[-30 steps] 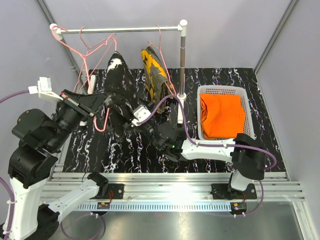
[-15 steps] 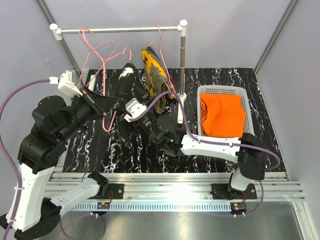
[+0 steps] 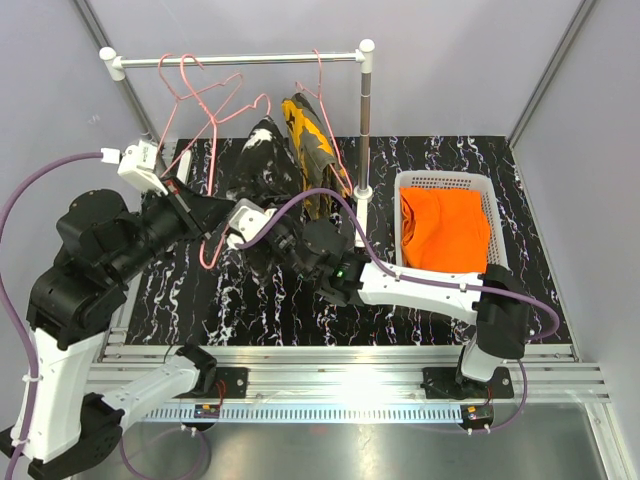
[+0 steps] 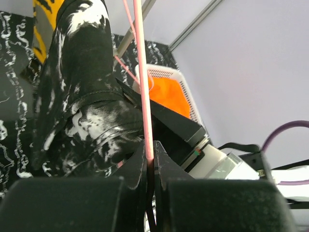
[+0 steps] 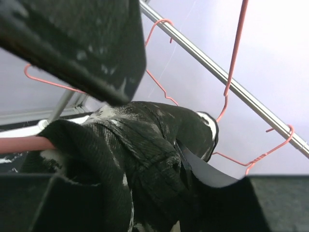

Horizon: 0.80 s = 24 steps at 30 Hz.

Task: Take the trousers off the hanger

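Note:
Next I should move my right gripper to the right in the top view and down over the basket below on that side, because orange trousers lie there.
The black trousers with white specks (image 3: pixel 263 160) hang over a pink hanger (image 3: pixel 213 235), which my left gripper (image 3: pixel 205 213) holds off the rail. In the left wrist view the jaws are shut on the hanger wire (image 4: pixel 145 96), with the black trousers (image 4: pixel 82 96) just left of it. My right gripper (image 3: pixel 258 222) is shut on the lower fold of the black trousers (image 5: pixel 145 145), and cloth fills the gap beside its finger (image 5: pixel 212 174). The camouflage trousers (image 3: pixel 306 150) hang on a hanger from the rail (image 3: pixel 240 59). The orange trousers (image 3: pixel 447 230) lie in the basket (image 3: pixel 440 179).
An empty pink hanger (image 3: pixel 185 90) dangles from the rail's left part. The rail's white and brown post (image 3: pixel 366 120) stands between the camouflage trousers and the basket. Grey walls close in the black marbled table (image 3: pixel 200 290) on three sides.
My left gripper carried the hanger and the black trousers down and to the right. My right gripper reached left to the trousers and its jaws closed on the cloth.

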{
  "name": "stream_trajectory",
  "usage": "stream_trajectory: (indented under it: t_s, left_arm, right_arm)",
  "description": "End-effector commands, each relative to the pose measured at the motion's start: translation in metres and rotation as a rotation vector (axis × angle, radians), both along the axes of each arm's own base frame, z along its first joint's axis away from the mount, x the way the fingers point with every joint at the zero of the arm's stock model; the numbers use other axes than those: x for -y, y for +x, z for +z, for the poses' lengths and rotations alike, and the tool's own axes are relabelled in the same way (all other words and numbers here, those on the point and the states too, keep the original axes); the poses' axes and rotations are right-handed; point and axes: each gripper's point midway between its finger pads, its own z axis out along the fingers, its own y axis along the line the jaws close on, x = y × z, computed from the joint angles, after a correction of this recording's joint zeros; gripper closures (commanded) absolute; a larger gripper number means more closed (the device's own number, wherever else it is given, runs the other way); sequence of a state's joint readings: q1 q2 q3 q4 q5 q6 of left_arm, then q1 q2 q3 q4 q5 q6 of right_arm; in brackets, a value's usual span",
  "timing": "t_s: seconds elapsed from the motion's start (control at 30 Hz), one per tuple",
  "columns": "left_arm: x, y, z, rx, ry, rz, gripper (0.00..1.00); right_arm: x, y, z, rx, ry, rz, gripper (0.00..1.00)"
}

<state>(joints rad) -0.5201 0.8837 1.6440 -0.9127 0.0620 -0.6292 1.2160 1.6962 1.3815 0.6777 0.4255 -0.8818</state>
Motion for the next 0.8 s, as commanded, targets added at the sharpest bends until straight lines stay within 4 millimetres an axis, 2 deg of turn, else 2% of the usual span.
stream_trajectory:
  t_s: [0.0,0.03,0.13,0.17,0.2,0.3,0.4,0.43,0.53,0.77]
  left_arm:
    - [-0.004,-0.010,0.052,0.206,-0.040,-0.023,1.00]
    - [-0.007,-0.008,0.048,0.200,-0.032,-0.008,1.00]
    - [-0.016,-0.003,0.030,0.177,-0.006,0.048,1.00]
    - [-0.025,0.002,0.025,0.170,0.002,0.107,1.00]
    - [-0.028,0.004,0.011,0.149,0.016,0.130,1.00]
    - [-0.035,0.010,-0.013,0.115,0.029,0.183,1.00]
    - [-0.033,0.015,-0.032,0.082,0.034,0.188,1.00]
    - [-0.032,0.016,-0.045,0.061,0.043,0.187,1.00]
    - [-0.027,0.018,-0.066,0.026,0.049,0.175,1.00]
    - [-0.031,0.024,-0.104,-0.037,0.069,0.216,1.00]
  right_arm:
    - [0.005,-0.009,0.043,0.073,0.049,0.027,0.76]
    - [0.006,-0.010,0.045,0.077,0.054,0.026,0.89]
    - [0.013,-0.005,0.056,0.090,0.084,-0.023,0.98]
    - [0.015,-0.003,0.057,0.102,0.087,-0.043,1.00]
    - [0.021,-0.002,0.067,0.114,0.130,-0.065,1.00]
    - [0.034,0.006,0.080,0.110,0.203,-0.139,1.00]
    - [0.049,0.012,0.095,0.105,0.275,-0.189,1.00]
    - [0.055,0.014,0.103,0.100,0.304,-0.207,1.00]
    - [0.067,0.018,0.118,0.091,0.363,-0.228,1.00]
    - [0.098,0.022,0.146,0.042,0.459,-0.233,1.00]
